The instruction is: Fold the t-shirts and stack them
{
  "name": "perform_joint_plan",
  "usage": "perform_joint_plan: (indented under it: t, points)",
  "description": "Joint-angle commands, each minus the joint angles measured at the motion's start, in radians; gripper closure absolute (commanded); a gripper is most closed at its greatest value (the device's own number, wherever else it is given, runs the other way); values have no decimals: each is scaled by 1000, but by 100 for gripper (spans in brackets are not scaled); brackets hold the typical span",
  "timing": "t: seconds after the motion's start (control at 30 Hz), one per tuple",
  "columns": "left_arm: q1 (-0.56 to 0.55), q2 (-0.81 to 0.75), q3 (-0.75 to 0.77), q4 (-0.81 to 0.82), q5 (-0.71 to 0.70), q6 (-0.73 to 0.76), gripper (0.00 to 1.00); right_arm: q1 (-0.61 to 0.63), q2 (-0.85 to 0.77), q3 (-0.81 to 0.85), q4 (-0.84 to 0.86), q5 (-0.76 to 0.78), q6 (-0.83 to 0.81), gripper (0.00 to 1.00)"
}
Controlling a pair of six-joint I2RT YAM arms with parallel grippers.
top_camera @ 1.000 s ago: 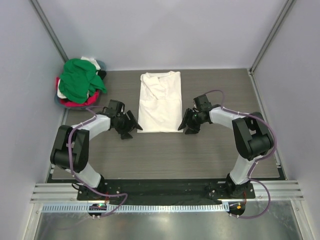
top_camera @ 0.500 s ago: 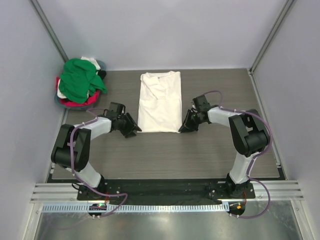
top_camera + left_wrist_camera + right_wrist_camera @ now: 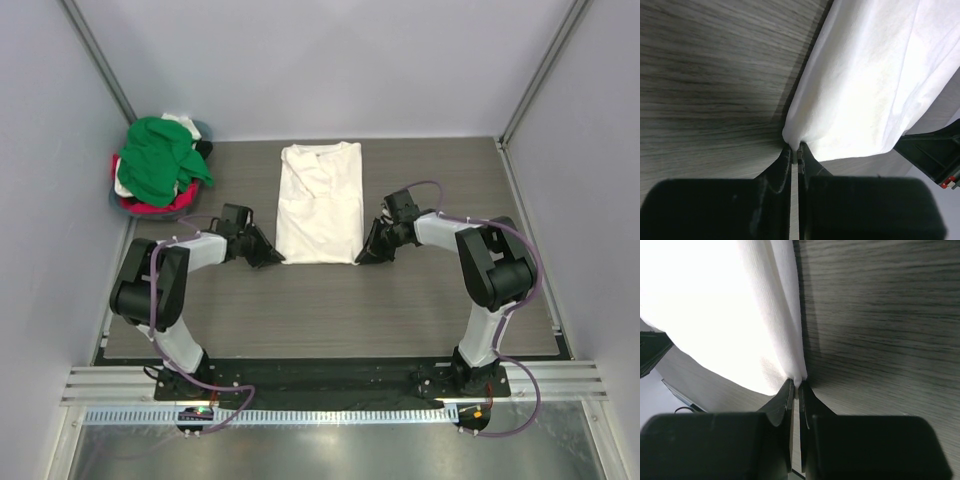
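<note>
The robot's right gripper should lift the pinched corner of the t-shirt, carry it outward and down to the collar end [image 3: 343, 153], and let go of it there, so that the long folded t-shirt is halved.
A cream-white t-shirt [image 3: 319, 203] lies folded into a long strip down the middle of the table, collar at the far end. My left gripper [image 3: 277, 258] is shut on its near left corner; the left wrist view shows that corner of the t-shirt [image 3: 860, 85] pinched between the black fingertips [image 3: 794, 152]. My right gripper [image 3: 361, 257] is shut on the near right corner, and the right wrist view shows the t-shirt's [image 3: 715, 315] edge caught between its tips [image 3: 797, 386]. More t-shirts, a green one [image 3: 158, 157] over pink-red and white ones, sit heaped at the far left.
The heap rests in a basket [image 3: 135, 205] at the table's far left corner. Grey walls and metal posts [image 3: 527, 85] close in the table on three sides. Bare wood-grain tabletop [image 3: 340, 310] lies between the shirt and the arm bases.
Both grippers were open beside the shirt's near corners a second ago. They moved inward and shut on those corners, the right one first, then the left.
</note>
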Motion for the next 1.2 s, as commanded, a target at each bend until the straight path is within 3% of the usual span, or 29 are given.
perform_joint_plan:
  t: [0.0,0.27,0.47,0.8,0.97,1.17]
  points:
    - [-8,54,-2,-8,-86,35,100,3,17,-2,-19,64,-42,99]
    - [-56,-112,-33,-85,-98,24,100,2,-122,-56,-83,73,-57,99]
    - [-148,-380,-120,-195,-153,-37,100,3,-353,-154,-161,64,-59,99]
    - [-537,-871,-186,-484,-412,-272,100,144,-850,-375,-353,108,123,99]
    - [-636,-1009,-134,-622,-480,-333,100,210,-1023,-338,-459,143,194,99]
    - [-637,-1017,4,-726,-586,-283,100,210,-977,-160,-514,287,136,99]
